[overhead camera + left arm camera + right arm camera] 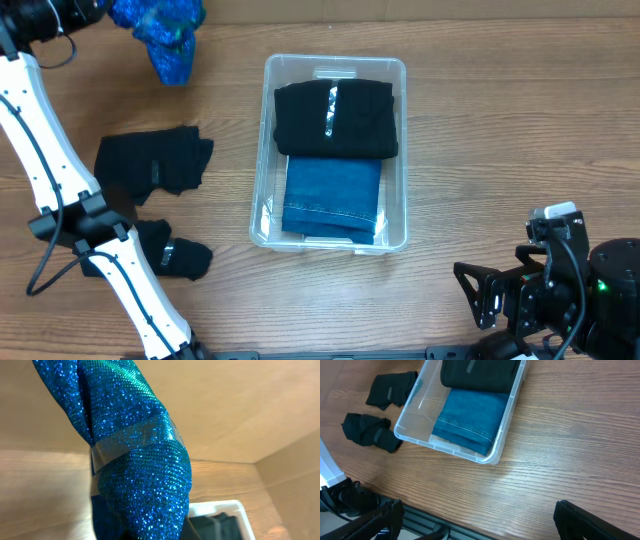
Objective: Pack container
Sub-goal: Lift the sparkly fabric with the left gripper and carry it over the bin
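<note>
The folded blue jeans (332, 195) lie lower than the black garment, so my left gripper will next move back over the container (262, 215) and down to release the sequin garment on top of them.
The clear container (262, 215) stands mid-table and holds a folded black garment (336, 118) at its far end and folded blue jeans (332, 195) at its near end. It also shows in the right wrist view (416, 406) and, as a corner, in the left wrist view (220, 507). My left gripper (100, 10) is at the far left corner, shut on a blue sequin garment (165, 35) with a tape band; the garment fills the left wrist view (140, 460) and hides the jaws (157, 532). My right gripper (485, 295) is open and empty over the front right table edge (485, 520).
Two folded black garments lie left of the container, one (155, 160) farther back and one (175, 258) nearer the front, partly under the left arm; both show in the right wrist view (390, 387) (367, 430). A tan wall backs the table.
</note>
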Available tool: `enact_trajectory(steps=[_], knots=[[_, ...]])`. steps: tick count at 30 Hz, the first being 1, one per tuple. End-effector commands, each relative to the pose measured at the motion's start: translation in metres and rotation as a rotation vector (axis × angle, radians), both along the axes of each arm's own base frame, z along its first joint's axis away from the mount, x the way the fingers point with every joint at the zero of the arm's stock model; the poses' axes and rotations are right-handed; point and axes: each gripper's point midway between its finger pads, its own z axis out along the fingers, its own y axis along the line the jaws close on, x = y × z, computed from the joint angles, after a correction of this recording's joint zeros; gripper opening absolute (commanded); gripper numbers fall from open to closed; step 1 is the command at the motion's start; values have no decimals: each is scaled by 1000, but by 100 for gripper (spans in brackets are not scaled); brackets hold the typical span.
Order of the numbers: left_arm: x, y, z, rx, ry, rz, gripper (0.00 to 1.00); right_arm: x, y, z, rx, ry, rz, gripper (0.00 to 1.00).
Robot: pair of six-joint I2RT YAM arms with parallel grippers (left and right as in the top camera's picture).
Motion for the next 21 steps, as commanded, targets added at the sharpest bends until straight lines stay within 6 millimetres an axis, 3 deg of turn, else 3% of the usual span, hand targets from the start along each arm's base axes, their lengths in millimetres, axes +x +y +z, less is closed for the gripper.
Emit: enact_trajectory(steps=[1,10,13,18,21], knots=[[-40,-42,63,-54,-82,-110,4,0,0,2,3,-11,4,100],[-98,-118,103,12,-111,-256,4,0,0,2,3,-10,4,100],[-121,-124,107,57,-81,-241,4,0,0,2,3,-11,4,100],[-170,-126,148,57,-169,-261,4,0,0,2,3,-11,4,100],[-183,-133,149,29,-157,-308,4,0,0,2,3,-11,4,100]])
